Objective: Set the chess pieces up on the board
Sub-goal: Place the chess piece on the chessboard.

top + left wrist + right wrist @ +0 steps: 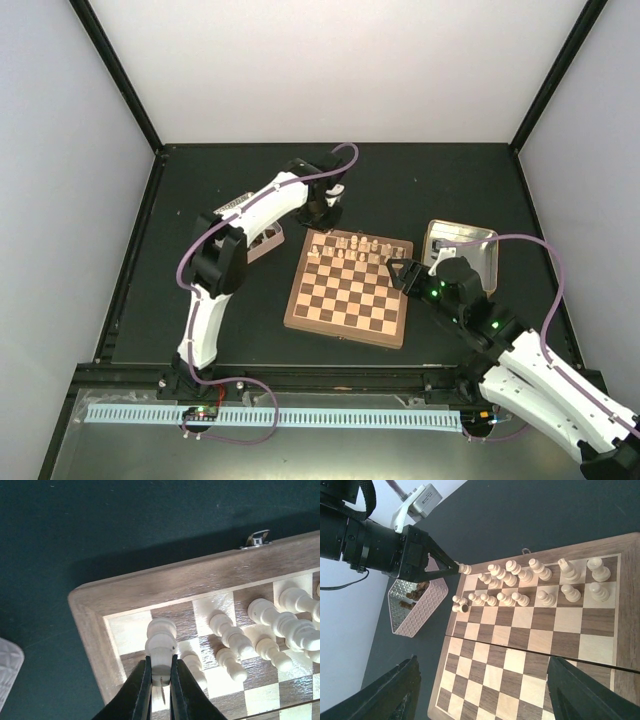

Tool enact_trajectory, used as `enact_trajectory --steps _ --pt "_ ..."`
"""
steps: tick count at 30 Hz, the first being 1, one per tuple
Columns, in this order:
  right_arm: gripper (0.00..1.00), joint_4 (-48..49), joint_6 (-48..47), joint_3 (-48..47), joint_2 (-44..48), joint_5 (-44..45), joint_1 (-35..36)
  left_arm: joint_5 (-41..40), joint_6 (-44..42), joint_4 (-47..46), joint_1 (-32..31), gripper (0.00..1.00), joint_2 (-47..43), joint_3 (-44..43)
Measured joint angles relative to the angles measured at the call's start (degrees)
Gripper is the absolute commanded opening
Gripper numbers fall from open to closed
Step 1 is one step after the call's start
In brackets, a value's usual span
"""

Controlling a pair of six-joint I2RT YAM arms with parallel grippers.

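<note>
The cream piece goes down from my left gripper onto the empty dark square beside the light corner square next, for release in that far row.
The board (345, 295) lies mid-table. Cream chess pieces (355, 245) stand in two rows along its far edge, also seen in the right wrist view (540, 587). My left gripper (325, 217) hovers at the board's far left corner. In the left wrist view it (161, 672) is shut on a cream piece (161, 637) above the corner squares of the board (165, 582). The right wrist view shows that held piece (465, 569) too. One small piece (460, 607) lies tipped at the left edge. My right gripper (402, 272) is open and empty above the board's right side (490, 695).
A pale patterned tin (417, 602) holding dark pieces sits left of the board, under the left arm (262, 243). A metal tin (462, 243) sits right of the board, behind the right arm. The board's near rows hold no pieces (520, 675).
</note>
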State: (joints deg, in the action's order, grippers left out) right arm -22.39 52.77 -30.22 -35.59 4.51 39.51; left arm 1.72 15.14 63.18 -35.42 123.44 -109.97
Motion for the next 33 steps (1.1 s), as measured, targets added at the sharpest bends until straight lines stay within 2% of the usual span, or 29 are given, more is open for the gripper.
enact_trajectory --steps 6,19,33 --pt "0.70 0.1 0.0 0.9 -0.9 -0.1 0.0 3.3 -1.8 1.6 0.1 0.05 2.6 -1.3" --pt "0.70 0.1 0.1 1.7 -0.6 -0.1 0.0 5.2 -4.0 3.8 0.1 0.08 5.3 -2.8" --pt "0.70 0.1 0.1 1.9 -0.7 -0.1 0.0 5.6 -4.6 4.4 0.1 0.26 6.4 -5.4"
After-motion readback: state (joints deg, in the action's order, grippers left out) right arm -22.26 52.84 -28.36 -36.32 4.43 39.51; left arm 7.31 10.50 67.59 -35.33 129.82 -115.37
